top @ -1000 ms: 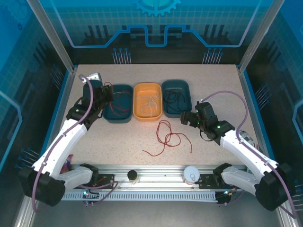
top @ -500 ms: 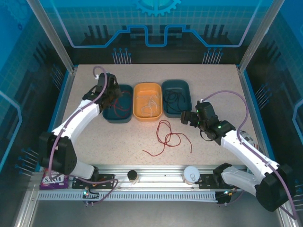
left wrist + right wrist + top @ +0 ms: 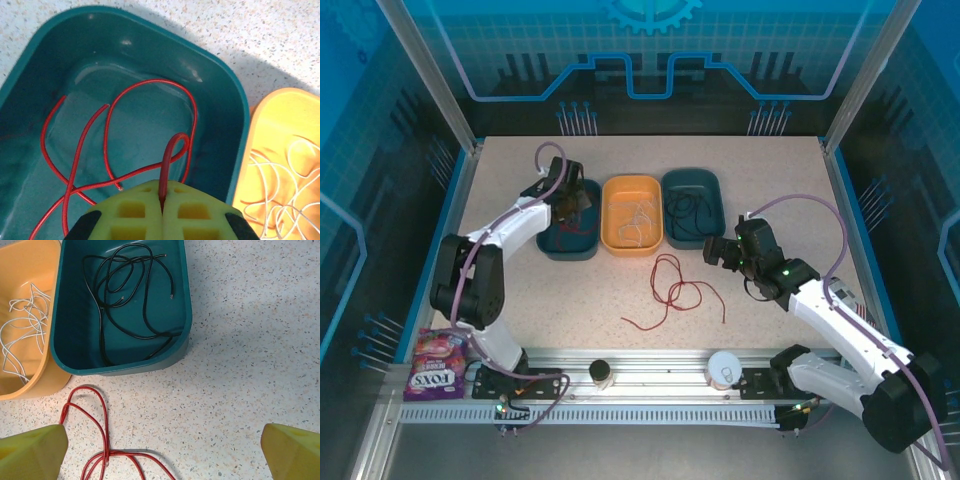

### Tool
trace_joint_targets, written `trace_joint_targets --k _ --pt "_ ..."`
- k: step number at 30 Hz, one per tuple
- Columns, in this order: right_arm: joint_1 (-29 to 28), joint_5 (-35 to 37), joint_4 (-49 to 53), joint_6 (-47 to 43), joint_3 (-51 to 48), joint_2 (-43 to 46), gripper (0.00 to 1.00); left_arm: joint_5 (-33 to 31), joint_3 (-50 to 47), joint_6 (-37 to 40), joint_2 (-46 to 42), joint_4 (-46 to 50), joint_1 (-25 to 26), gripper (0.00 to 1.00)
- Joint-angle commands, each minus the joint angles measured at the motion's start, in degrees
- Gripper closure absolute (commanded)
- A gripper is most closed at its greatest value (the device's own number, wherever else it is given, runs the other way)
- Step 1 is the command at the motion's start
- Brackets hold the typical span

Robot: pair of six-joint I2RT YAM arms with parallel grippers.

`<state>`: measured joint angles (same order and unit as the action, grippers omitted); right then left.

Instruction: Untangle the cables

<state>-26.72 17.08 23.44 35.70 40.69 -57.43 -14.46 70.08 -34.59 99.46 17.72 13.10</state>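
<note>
The left gripper will next lower the red cable toward the bottom of the left teal bin and then open.
My left gripper (image 3: 572,200) hangs over the left teal bin (image 3: 552,250), shut on a red cable (image 3: 167,160) that loops up between its yellow fingers (image 3: 130,215). More red cable lies curled on that bin's floor (image 3: 150,120). Whitish cables (image 3: 280,185) lie in the orange bin (image 3: 632,252). Black cables (image 3: 122,295) lie in the right teal bin (image 3: 718,200). A loose tangle of red cables (image 3: 672,290) rests on the table in front of the bins. My right gripper (image 3: 718,252) hovers open just right of that tangle, nothing between its fingertips (image 3: 30,450).
The three bins stand side by side at the table's middle back. A pink sweets bag (image 3: 435,362) lies at the near left corner. Two small round containers (image 3: 601,373) (image 3: 724,368) sit on the front rail. Enclosure walls surround the table.
My left arm has swung from the table's left side rightward and forward over the left teal bin, uncovering the sweets bag. The right arm has hardly moved.
</note>
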Motion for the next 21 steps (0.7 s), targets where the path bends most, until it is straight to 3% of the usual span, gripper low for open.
trace_joint_targets --k 1,11,15,21 --pt "-0.61 -0.02 -0.67 0.94 -0.52 0.39 0.00 0.67 2.31 -1.27 2.08 -1.56 -0.45 1.00" --pt "-1.05 -0.47 -0.19 1.47 0.44 -2.79 0.00 2.11 6.91 -1.27 8.42 -1.28 -0.46 0.79" --pt "-1.23 0.83 1.90 1.74 1.52 -4.28 0.00 2.64 6.91 -1.42 8.58 -1.28 -0.45 0.64" --pt "-1.32 1.11 2.75 1.39 2.29 -5.24 0.00 3.38 5.64 -1.27 6.59 -0.84 -0.45 0.56"
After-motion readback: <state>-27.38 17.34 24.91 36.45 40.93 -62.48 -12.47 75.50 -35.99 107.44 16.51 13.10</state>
